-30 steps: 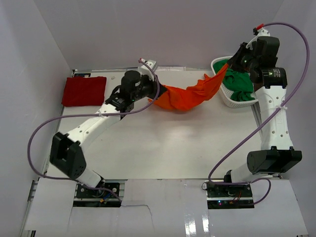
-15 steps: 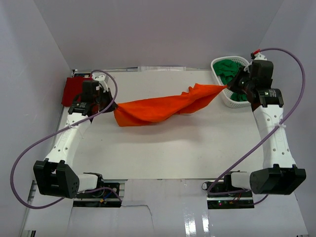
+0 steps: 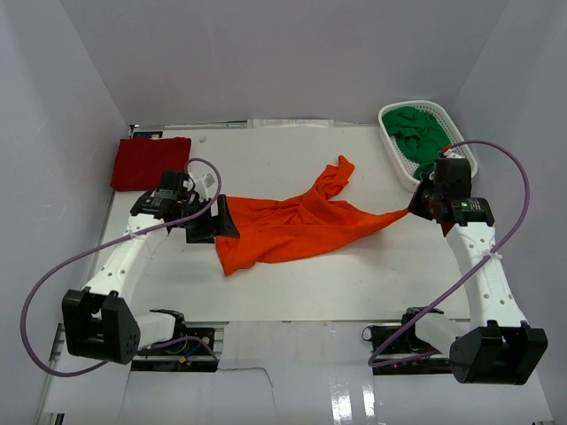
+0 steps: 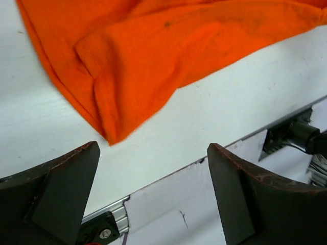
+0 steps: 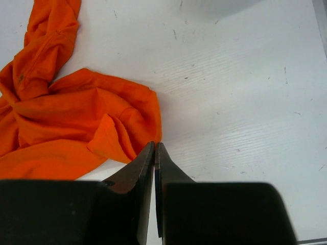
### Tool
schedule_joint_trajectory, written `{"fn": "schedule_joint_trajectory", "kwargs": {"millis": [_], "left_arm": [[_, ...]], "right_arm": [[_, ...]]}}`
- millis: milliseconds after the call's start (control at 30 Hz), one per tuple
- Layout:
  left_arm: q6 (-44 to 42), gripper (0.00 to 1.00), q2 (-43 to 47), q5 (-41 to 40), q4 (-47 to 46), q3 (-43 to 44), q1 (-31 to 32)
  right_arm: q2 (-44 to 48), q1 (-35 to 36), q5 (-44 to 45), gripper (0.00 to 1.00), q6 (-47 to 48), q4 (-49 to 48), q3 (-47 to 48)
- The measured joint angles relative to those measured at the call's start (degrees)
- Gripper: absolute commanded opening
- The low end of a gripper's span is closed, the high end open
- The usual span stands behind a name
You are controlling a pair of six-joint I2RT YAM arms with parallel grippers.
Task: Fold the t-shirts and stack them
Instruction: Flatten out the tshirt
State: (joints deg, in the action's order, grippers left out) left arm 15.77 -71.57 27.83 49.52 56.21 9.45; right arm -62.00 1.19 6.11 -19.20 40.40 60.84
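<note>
Next, my left gripper will lower its open fingers down toward the orange t-shirt [image 3: 292, 230] and onto the t-shirt's free hem corner [image 3: 221, 208], since my right gripper already holds the opposite tip of the t-shirt.
The orange t-shirt [image 3: 292, 230] lies crumpled and stretched across the middle of the table. My left gripper [image 3: 217, 226] hovers at its left end, open. In the left wrist view the jaws [image 4: 153, 148] stand wide apart with nothing between them, and the orange cloth [image 4: 153, 51] lies just beyond them. My right gripper [image 3: 415, 211] is shut on the shirt's right tip, which tapers to a point at its fingers [image 5: 155, 144]. The dark red t-shirt [image 3: 151, 164] lies folded at the far left. The green t-shirt [image 3: 421, 142] is bunched in the basket.
The white mesh basket [image 3: 400, 173] stands at the far right corner, just behind my right arm. Purple cables loop beside both arms. The table's near edge and metal rail [image 4: 102, 219] show under my left gripper.
My left gripper has opened and let go of the orange t-shirt. The shirt, hanging stretched between both grippers before, now lies on the table. Both grippers have come nearer and lower.
</note>
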Motion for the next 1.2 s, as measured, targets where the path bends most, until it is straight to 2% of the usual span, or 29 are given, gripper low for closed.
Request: {"fn": "schedule_joint_trajectory", "kwargs": {"millis": [167, 333, 433, 567, 933, 1133, 1200], "left_arm": [[1.05, 0.98, 5.05, -6.29, -1.03, 0.44, -0.02], [1.31, 0.98, -0.04, -4.98, -6.03, -1.16, -0.22], [1.70, 0.93, -5.86, -2.56, -9.92, -4.96, -0.24], [2.27, 0.79, -12.85, -1.27, -12.94, -6.60, -0.24], [3.21, 0.69, -19.71, -2.19, -20.55, -4.46, -0.24], [4.66, 0.48, -21.53, -3.52, -22.97, -4.42, -0.24], [4.90, 0.44, -22.58, -3.72, -23.50, -4.37, -0.24]], "right_arm": [[0.48, 0.00, 2.08, 0.08, 0.11, -0.02, 0.00], [0.48, 0.00, 2.78, 0.08, 0.33, -0.02, 0.00], [0.46, 0.00, 2.62, 0.08, 0.39, -0.07, 0.00], [0.46, 0.00, 2.10, 0.08, 0.57, -0.55, -0.31], [0.46, 0.00, 0.09, 0.08, 0.92, -1.51, -1.14], [0.46, 0.00, -0.50, 0.08, 1.20, -1.60, -1.40], [0.46, 0.00, -0.63, 0.08, 1.25, -1.57, -1.44]]}}
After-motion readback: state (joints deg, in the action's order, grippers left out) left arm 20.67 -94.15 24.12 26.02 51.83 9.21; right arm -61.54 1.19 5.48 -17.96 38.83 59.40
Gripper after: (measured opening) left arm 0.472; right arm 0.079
